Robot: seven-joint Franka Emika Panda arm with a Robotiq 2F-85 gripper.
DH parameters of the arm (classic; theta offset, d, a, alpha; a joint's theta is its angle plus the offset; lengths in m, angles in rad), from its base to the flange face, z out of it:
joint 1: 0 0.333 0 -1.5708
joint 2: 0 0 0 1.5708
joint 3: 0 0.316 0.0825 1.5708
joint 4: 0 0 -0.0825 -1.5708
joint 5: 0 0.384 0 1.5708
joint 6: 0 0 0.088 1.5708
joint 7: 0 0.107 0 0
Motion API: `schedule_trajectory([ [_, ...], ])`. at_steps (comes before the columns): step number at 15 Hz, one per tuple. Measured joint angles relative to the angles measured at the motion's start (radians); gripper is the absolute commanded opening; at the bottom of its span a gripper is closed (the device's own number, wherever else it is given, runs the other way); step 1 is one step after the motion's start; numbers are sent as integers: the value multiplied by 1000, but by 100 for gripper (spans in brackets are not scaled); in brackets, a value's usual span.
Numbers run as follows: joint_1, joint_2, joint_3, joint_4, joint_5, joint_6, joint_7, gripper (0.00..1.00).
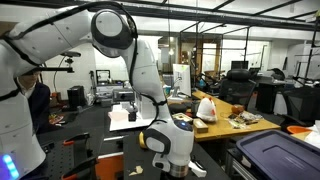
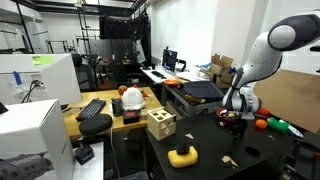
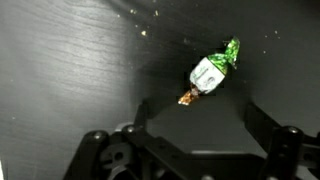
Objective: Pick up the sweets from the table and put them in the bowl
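The sweet's white middle [image 3: 207, 76] lies just ahead of my spread, empty fingers, so I will move my gripper toward it until they straddle it, then close.
A sweet [image 3: 212, 70] in a green, white and gold wrapper lies on the matte black table [image 3: 60, 70] in the wrist view. It sits just ahead of my gripper [image 3: 200, 125], roughly between the two finger lines. The fingers are spread wide and hold nothing. In an exterior view my gripper [image 2: 233, 110] hangs low over the black table [image 2: 210, 150] near its far right part. In an exterior view the wrist and gripper [image 1: 170, 142] are close to the camera above the table [image 1: 95, 135]. I cannot make out a bowl in any view.
A yellow object [image 2: 182, 155] and a wooden box with holes [image 2: 160, 124] stand on the table's near side. Orange and green items [image 2: 268, 124] lie just right of my gripper. Small beige scraps [image 1: 125, 117] lie on the table. Desks with clutter stand behind.
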State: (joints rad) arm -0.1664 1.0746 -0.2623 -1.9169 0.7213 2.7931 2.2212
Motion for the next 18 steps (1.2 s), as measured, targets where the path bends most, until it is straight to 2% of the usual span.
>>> schedule_trajectory([
  [9, 10, 14, -4, 50, -43, 0, 27, 100],
  [10, 13, 14, -7, 55, -50, 0, 30, 75],
  [12, 19, 17, -12, 66, -66, 0, 46, 66],
  [18, 24, 24, -24, 85, -124, 0, 93, 22],
])
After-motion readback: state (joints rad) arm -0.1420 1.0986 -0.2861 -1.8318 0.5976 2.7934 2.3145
